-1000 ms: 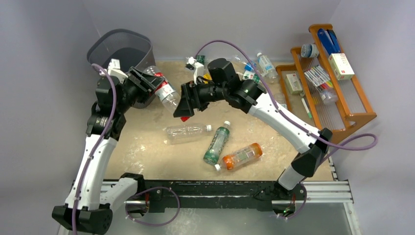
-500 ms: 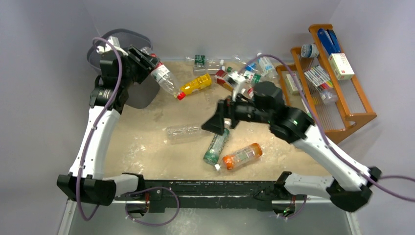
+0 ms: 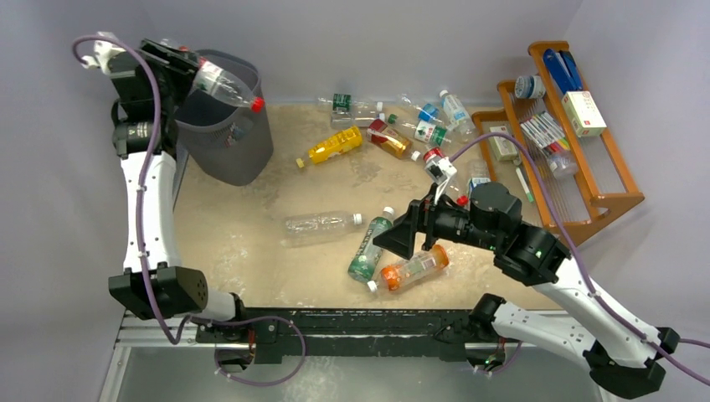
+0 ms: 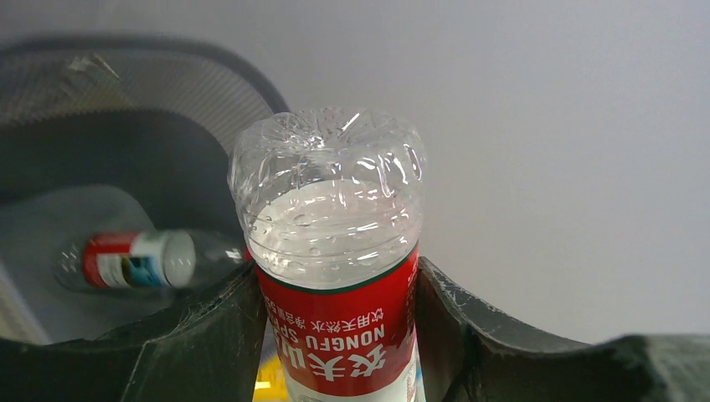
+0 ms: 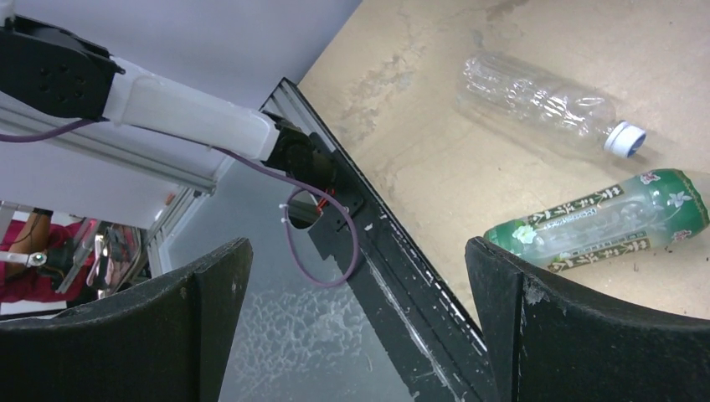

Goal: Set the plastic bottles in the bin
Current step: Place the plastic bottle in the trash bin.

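Note:
The clear bottle's red cap sticks out over the bin's rim, so I should move my left gripper to the left in the top view and bring the bottle over the bin's opening.
My left gripper (image 3: 194, 74) is shut on a clear bottle with a red label (image 3: 224, 86) and holds it over the rim of the dark grey bin (image 3: 239, 155). In the left wrist view the bottle (image 4: 335, 251) sits between my fingers, and another bottle (image 4: 134, 260) lies inside the bin (image 4: 126, 109). My right gripper (image 3: 400, 239) is open and empty above a green-label bottle (image 3: 370, 245) and an orange bottle (image 3: 412, 268). A clear bottle (image 3: 320, 224) lies left of them. Several more bottles, one yellow (image 3: 335, 145), lie at the back.
An orange wooden rack (image 3: 557, 126) with boxes and pens stands at the right. A black rail (image 3: 360, 322) runs along the table's near edge. The right wrist view shows the clear bottle (image 5: 544, 105) and green-label bottle (image 5: 594, 222) on the tan table.
My left gripper has lifted the red-label bottle up and left over the bin. My right arm has drawn back toward the near right, above the green and orange bottles.

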Motion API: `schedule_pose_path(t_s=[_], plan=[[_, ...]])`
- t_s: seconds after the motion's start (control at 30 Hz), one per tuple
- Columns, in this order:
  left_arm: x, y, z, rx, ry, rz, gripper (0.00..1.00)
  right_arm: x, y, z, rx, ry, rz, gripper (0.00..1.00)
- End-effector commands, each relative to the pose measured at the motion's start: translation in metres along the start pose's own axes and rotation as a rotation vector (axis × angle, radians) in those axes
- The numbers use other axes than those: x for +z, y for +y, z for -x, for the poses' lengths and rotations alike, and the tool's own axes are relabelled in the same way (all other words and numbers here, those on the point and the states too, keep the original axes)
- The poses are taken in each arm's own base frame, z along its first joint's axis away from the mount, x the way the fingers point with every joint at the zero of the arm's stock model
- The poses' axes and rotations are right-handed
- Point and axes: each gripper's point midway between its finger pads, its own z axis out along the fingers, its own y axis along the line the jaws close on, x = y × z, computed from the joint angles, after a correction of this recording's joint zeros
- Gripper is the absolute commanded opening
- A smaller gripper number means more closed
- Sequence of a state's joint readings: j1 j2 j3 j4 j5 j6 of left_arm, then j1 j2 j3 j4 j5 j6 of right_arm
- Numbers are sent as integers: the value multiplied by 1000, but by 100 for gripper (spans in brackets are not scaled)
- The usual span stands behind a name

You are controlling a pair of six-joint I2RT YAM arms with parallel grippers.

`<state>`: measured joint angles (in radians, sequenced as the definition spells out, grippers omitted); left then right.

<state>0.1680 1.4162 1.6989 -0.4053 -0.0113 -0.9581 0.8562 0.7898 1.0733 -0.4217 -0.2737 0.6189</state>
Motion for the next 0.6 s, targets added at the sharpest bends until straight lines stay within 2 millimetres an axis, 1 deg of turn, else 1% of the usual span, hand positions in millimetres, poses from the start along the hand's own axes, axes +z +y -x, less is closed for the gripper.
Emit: schedule_pose_path(t_s=[0.0,0.07,0.13,0.17,0.27,0.4,0.43,0.47,0.53,0.57], plan=[[-6,-6,81,-29,-227,-26,42,-6,5,13,10,-75,10,100],[-4,4,98,-43,-274,-6,42,-8,3,8,11,-70,11,100],[0,20,104,-44,-309,51,42,-7,1,-2,23,-36,15,100],[2,30,105,-50,-330,80,41,-6,1,-3,28,-32,19,100],[13,59,96,-113,-366,127,42,1,0,-4,38,-30,27,100],[34,78,82,-89,-331,176,45,12,-5,-4,21,-18,18,100],[41,86,78,-77,-317,200,47,14,-6,-5,21,-14,16,100],[45,89,77,-60,-309,213,52,15,-6,-6,22,-9,16,100],[55,96,68,-24,-253,241,71,17,-5,-7,30,-7,25,100],[58,98,66,-6,-234,253,77,18,-5,-6,36,-12,28,100]])
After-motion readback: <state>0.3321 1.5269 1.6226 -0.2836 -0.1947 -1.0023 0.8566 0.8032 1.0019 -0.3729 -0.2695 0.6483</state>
